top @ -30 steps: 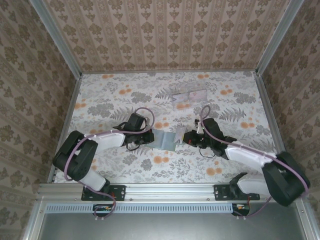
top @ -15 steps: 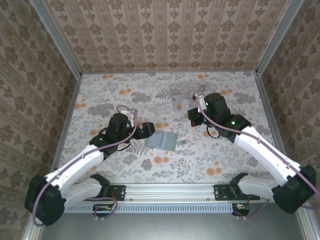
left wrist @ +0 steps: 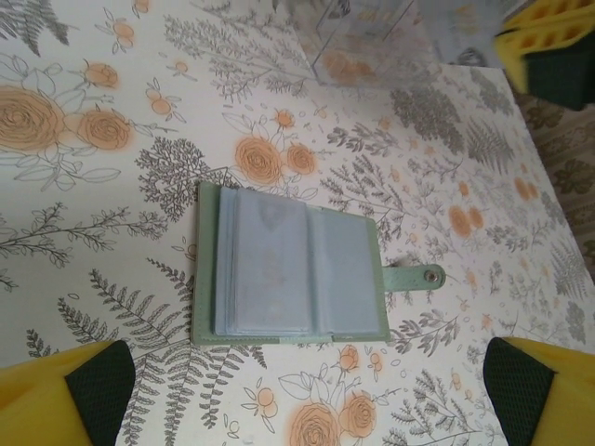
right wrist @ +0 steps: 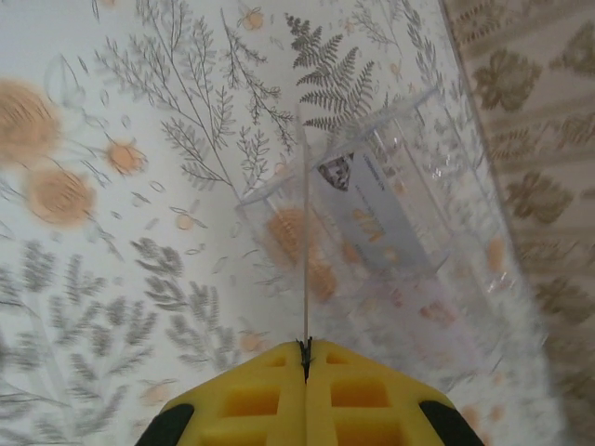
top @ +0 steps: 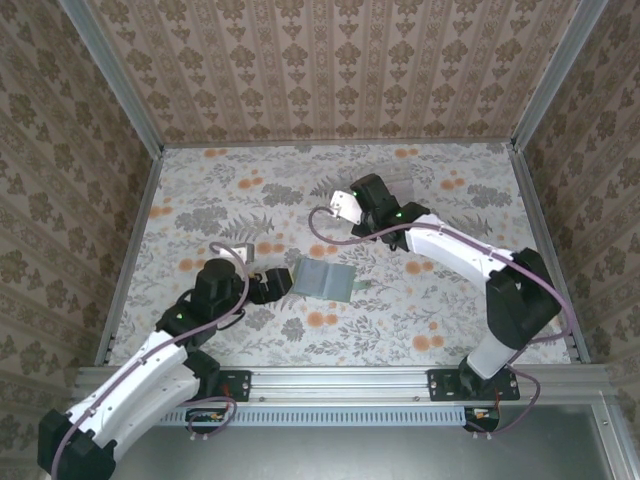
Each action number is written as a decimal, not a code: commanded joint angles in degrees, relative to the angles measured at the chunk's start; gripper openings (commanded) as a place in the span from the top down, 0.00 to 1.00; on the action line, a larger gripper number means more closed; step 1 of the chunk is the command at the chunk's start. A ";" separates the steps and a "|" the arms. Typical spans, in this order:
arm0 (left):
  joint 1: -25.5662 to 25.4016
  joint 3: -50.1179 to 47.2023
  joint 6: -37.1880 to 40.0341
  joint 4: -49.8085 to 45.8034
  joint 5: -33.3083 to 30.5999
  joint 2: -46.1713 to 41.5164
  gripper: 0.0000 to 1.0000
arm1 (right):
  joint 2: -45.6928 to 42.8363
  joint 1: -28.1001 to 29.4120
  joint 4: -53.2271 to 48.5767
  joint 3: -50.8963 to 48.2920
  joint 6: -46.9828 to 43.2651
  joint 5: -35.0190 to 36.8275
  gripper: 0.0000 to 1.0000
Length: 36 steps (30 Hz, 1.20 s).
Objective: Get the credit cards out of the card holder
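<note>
I will move my right gripper outward and down over the clear tray to release the thin pale card, as the tray already holds another flat card.
The card holder (left wrist: 288, 265) lies open on the flowered table, green with blue-grey sleeves, its snap tab (left wrist: 414, 276) pointing right. In the top view the card holder (top: 325, 279) sits mid-table. My left gripper (left wrist: 302, 395) is open just short of its near edge, holding nothing; from above, the left gripper (top: 275, 283) is at the holder's left side. My right gripper (right wrist: 305, 348) is shut on a thin pale credit card (right wrist: 305, 232), seen edge-on over the clear tray. From above, the right gripper (top: 352, 208) holds that card (top: 343, 203) at the back.
A clear plastic tray (right wrist: 400, 242) stands at the back of the table with another flat card (right wrist: 367, 209) lying in it; the tray (left wrist: 363, 37) also shows beyond the holder. Patterned walls close in the table on three sides.
My left gripper has opened and drawn back toward the near left, leaving the holder on the table. The right arm has carried the pale card away to the tray.
</note>
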 commanded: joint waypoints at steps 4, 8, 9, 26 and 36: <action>0.33 -1.85 -1.43 -3.38 -1.68 -4.68 0.00 | 6.04 -2.39 4.03 6.48 -20.48 1.81 1.00; 0.46 -2.54 -1.50 -4.12 -2.14 -5.98 0.00 | 9.01 -3.40 7.64 7.20 -28.28 2.63 1.00; 0.50 -2.60 -1.61 -4.27 -2.29 -5.99 0.00 | 9.50 -3.79 8.26 7.32 -29.61 2.47 1.00; 1.65 -2.55 -1.14 -3.17 -1.61 -2.92 0.00 | 14.78 -8.44 5.62 9.84 -31.50 -0.04 1.00; 2.35 -2.73 -0.92 -2.62 -1.26 -2.23 0.00 | 17.31 -7.81 5.79 11.53 -30.23 -0.16 1.00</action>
